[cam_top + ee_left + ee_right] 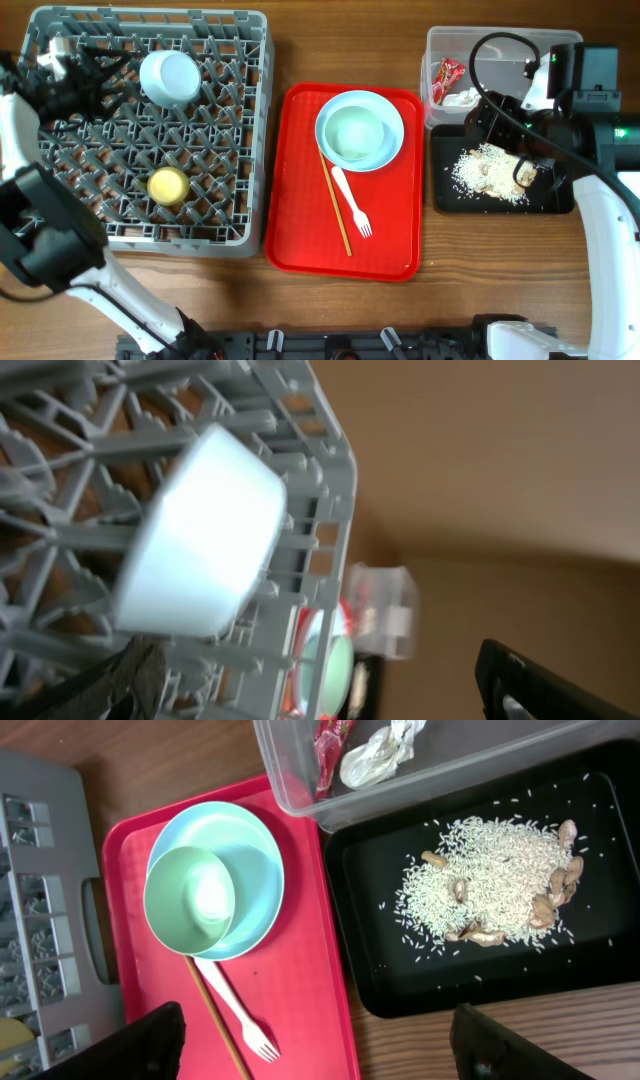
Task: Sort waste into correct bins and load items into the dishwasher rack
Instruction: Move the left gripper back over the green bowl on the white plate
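Note:
I will next move my left gripper across the rack and down, because the mint bowl's rim by the black tray is clear below it, to its right in the overhead view.
A pale bowl (170, 77) lies upside down in the grey dishwasher rack (60, 225), and a yellow cup (168, 185) stands further forward. My left gripper (100, 72) hovers open and empty just left of that bowl (200, 535), fingers apart from it. On the red tray (390, 240) a mint bowl (352, 132) sits in the round plate (385, 110), with a white fork (352, 205) and a chopstick (335, 205) beside them. The clear tub (480, 40) holds the red wrapper (448, 75) and the tissue (462, 97). Rice scraps (490, 172) lie in the black tray (555, 200). My right gripper (325, 1050) is open above the black tray.
The red tray (330, 970) lies between the rack (40, 920) and the black tray (470, 990). The clear tub (440, 775) touches the black tray's far edge. Bare wood shows in front of the trays and to their right.

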Motion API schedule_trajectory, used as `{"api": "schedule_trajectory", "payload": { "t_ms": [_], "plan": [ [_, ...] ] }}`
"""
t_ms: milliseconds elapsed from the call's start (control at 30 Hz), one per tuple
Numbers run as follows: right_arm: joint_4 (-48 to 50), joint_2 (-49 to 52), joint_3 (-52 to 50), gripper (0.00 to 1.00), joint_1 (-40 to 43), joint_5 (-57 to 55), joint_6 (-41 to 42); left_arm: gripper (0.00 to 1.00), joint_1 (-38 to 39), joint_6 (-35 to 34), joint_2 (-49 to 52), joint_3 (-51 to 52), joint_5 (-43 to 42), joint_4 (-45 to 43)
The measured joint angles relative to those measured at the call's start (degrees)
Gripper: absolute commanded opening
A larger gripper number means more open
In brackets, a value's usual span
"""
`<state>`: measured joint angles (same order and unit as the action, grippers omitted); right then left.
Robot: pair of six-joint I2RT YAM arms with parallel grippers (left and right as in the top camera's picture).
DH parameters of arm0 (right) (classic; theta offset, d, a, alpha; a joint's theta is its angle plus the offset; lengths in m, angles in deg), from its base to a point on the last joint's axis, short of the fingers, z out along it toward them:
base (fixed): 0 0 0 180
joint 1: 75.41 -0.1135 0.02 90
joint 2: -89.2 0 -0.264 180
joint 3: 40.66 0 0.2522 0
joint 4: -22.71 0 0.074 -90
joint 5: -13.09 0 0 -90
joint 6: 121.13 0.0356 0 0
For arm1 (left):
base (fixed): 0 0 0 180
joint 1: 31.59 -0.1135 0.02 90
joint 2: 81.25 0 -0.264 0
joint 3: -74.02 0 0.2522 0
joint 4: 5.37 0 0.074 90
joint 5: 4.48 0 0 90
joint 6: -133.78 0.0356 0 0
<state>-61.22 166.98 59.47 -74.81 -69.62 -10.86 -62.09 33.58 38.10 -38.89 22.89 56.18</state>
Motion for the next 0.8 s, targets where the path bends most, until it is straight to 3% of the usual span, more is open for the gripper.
{"api": "schedule_trajectory", "payload": {
  "t_ms": [167,300,667,800],
  "plan": [
    [-2.29,0.0,0.0,0.98,0.0,-3.85,2.47,1.0,8.35,1.64,-8.79,-0.02,11.56,3.76],
    [-2.8,0.0,0.0,1.0,0.0,-7.19,4.44,1.0,18.97,2.34,-13.31,-0.02,21.49,6.29],
    [-3.56,0.02,0.0,1.0,5.05,-12.66,10.8,1.0,44.13,2.67,-13.68,0.0,32.2,3.93],
    [-3.54,0.02,0.0,1.0,9.2,-11.82,10.16,0.97,54.1,2.67,-12.59,0.0,41.44,1.9]
  ]
}}
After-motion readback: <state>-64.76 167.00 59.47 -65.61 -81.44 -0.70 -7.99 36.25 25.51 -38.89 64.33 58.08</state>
